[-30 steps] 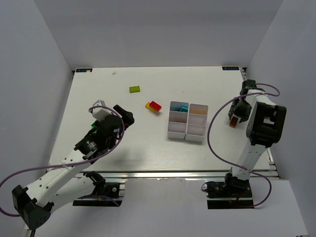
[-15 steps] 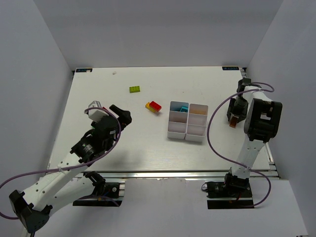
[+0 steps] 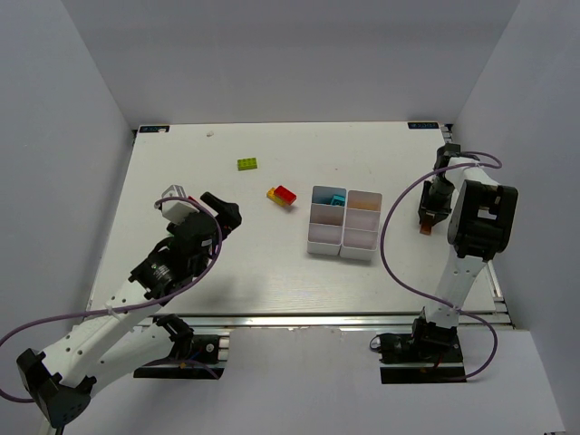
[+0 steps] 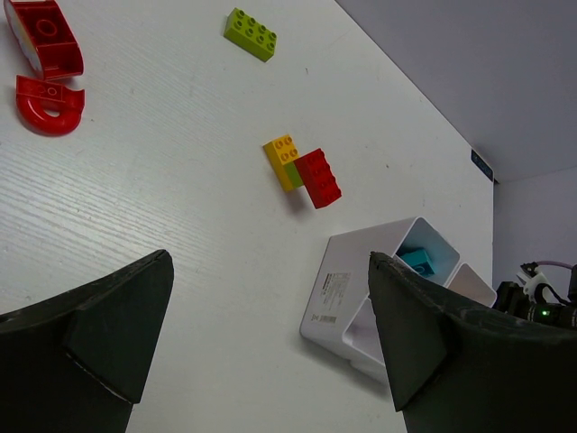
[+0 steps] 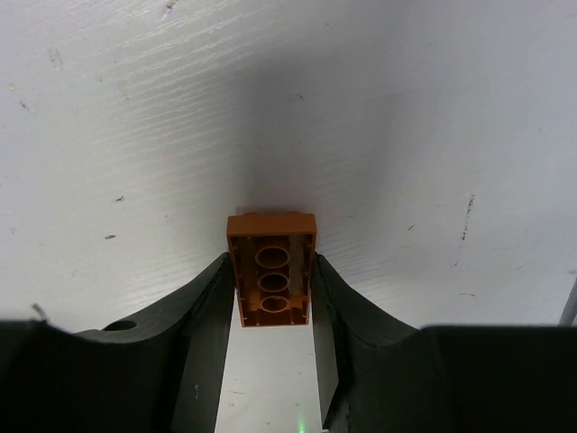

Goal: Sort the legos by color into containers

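My right gripper holds the orange lego and will go up, move left in the top view, and let go of it in the middle bin beside cyan's [image 3: 326, 215], because cyan has its own bin.
My right gripper [image 5: 270, 293] is shut on an orange lego [image 5: 271, 268], hollow underside toward the camera, just over the table at the far right [image 3: 424, 228]. The white container block [image 3: 344, 222] stands mid-table, with a cyan lego [image 3: 335, 198] in its back left bin and something orange in the back right bin [image 3: 363, 205]. A red and yellow lego cluster [image 3: 282, 195] lies left of the block, also in the left wrist view [image 4: 303, 169]. A lime green lego [image 3: 246, 164] lies farther back, also in the left wrist view [image 4: 251, 34]. My left gripper [image 4: 261, 343] is open and empty, at the left [image 3: 225, 210].
Red curved plastic pieces [image 4: 47, 68] show at the left wrist view's upper left. White walls enclose the table on three sides. Purple cables loop beside both arms. The right arm's body [image 3: 485, 222] stands at the table's right edge.
My left arm drew back a little to the left. My right gripper came down slightly and closed on the orange lego.
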`<state>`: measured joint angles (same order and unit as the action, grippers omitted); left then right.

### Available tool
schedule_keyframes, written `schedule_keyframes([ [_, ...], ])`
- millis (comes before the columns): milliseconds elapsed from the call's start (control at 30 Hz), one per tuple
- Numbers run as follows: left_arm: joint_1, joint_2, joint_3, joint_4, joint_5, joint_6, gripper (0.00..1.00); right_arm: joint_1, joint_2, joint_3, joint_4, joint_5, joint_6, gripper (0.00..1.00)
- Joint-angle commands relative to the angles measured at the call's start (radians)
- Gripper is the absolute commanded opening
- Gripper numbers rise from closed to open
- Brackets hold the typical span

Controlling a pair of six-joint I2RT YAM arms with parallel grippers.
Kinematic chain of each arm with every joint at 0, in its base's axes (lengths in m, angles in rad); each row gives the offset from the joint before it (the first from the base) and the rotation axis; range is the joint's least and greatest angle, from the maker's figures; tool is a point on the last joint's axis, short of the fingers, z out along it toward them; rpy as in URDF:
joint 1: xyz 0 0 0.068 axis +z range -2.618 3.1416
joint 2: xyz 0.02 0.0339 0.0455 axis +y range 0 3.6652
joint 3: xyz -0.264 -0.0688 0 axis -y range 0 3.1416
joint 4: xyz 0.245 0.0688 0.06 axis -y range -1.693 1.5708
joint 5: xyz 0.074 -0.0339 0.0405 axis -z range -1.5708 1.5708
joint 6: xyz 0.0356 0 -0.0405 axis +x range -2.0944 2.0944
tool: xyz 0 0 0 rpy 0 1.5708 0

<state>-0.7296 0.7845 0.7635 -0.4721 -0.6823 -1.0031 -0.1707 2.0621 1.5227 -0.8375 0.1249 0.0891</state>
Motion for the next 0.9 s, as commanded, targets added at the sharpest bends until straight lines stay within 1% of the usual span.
schedule_keyframes([
  [0,0.002,-0.004,0.019,-0.019,-0.023,0.001,0.98,-0.004,-0.016,0.014,-0.006,-0.062,-0.031,0.24],
  [33,0.002,-0.005,0.019,-0.02,-0.025,0.001,0.98,-0.007,-0.023,0.011,0.0,-0.079,-0.04,0.16],
  [100,0.004,-0.008,0.023,-0.02,-0.025,0.003,0.98,-0.016,-0.034,0.011,0.021,-0.116,-0.051,0.1],
  [133,0.002,-0.01,0.026,-0.017,-0.026,0.004,0.98,-0.019,-0.048,0.014,0.031,-0.116,-0.063,0.04],
  [200,0.002,-0.01,0.03,-0.016,-0.026,0.006,0.98,-0.026,-0.065,0.031,0.057,-0.172,-0.075,0.01],
  [300,0.002,-0.008,0.036,-0.007,-0.023,0.014,0.98,-0.027,-0.126,0.028,0.124,-0.232,-0.086,0.0],
  [367,0.004,-0.007,0.043,0.001,-0.022,0.024,0.98,-0.027,-0.195,-0.001,0.172,-0.276,-0.086,0.0],
  [500,0.002,-0.034,0.034,0.013,-0.016,0.027,0.98,-0.029,-0.321,-0.076,0.276,-0.392,-0.149,0.0],
  [567,0.002,-0.051,0.013,0.021,-0.008,0.024,0.98,-0.03,-0.413,-0.153,0.322,-0.471,-0.186,0.0],
  [600,0.002,-0.062,0.01,0.021,-0.007,0.026,0.98,-0.033,-0.446,-0.185,0.349,-0.496,-0.236,0.0],
  [633,0.002,-0.062,0.01,0.018,-0.005,0.029,0.98,-0.035,-0.518,-0.22,0.414,-0.522,-0.259,0.0],
  [667,0.002,-0.062,0.017,0.009,-0.005,0.032,0.98,-0.035,-0.554,-0.287,0.445,-0.575,-0.285,0.0],
  [700,0.002,-0.056,0.023,0.004,-0.003,0.037,0.98,-0.035,-0.586,-0.315,0.468,-0.603,-0.336,0.0],
  [733,0.002,-0.053,0.028,0.001,-0.002,0.043,0.98,-0.035,-0.624,-0.329,0.477,-0.684,-0.353,0.0],
  [800,0.002,-0.051,0.034,-0.002,0.0,0.047,0.98,-0.027,-0.62,-0.299,0.466,-0.755,-0.356,0.0],
  [867,0.002,-0.056,0.03,0.006,0.006,0.047,0.98,0.005,-0.623,-0.289,0.504,-0.792,-0.365,0.0],
])
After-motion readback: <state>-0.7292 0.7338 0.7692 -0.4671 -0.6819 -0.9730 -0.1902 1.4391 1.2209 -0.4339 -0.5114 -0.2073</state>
